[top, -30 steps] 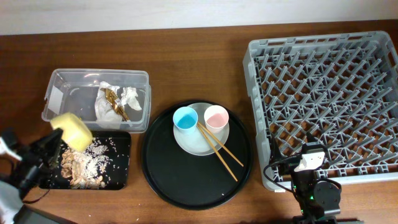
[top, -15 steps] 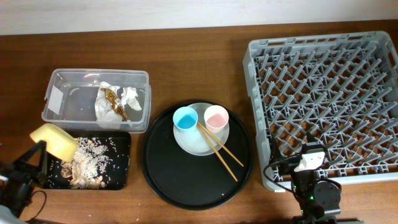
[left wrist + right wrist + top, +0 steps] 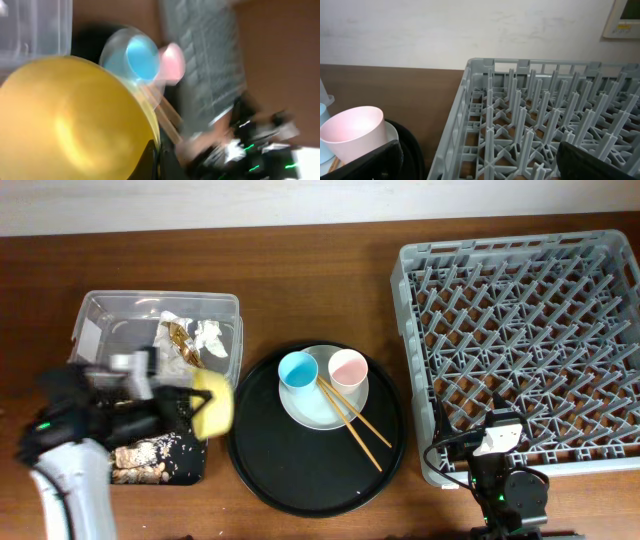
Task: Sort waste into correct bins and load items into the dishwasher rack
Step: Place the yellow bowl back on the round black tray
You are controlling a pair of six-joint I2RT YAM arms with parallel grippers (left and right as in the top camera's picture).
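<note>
The left gripper swings over to the plate's near side (image 3: 303, 469) next, turns the yellow bowl level and lowers it, because the round black tray is bare there.
My left gripper (image 3: 190, 405) is shut on the small yellow bowl (image 3: 213, 402) and holds it tilted above the right end of the shallow black tray (image 3: 195, 465), which holds food scraps (image 3: 140, 452). The yellow bowl fills the lower left of the left wrist view (image 3: 65, 120), which is blurred. The clear tub (image 3: 120, 330) holds the white napkin (image 3: 207, 334) and the brown-gold wrapper (image 3: 181, 340). The blue cup (image 3: 297, 370), pink cup (image 3: 348, 367) and chopsticks (image 3: 352, 423) rest on the plate (image 3: 318, 412). My right gripper (image 3: 480, 162) is open and empty at the front-left corner of the grey rack (image 3: 530, 330).
The plate sits on a big round black tray (image 3: 270, 460) between the bins and the rack. In the right wrist view the pink cup (image 3: 352, 132) and the round tray's rim (image 3: 412, 150) lie left of the rack wall (image 3: 465, 125). A pale wall runs behind the table.
My left arm has swung right, carrying the yellow bowl from the left part of the shallow black tray to beside the round tray. The right arm has not moved.
</note>
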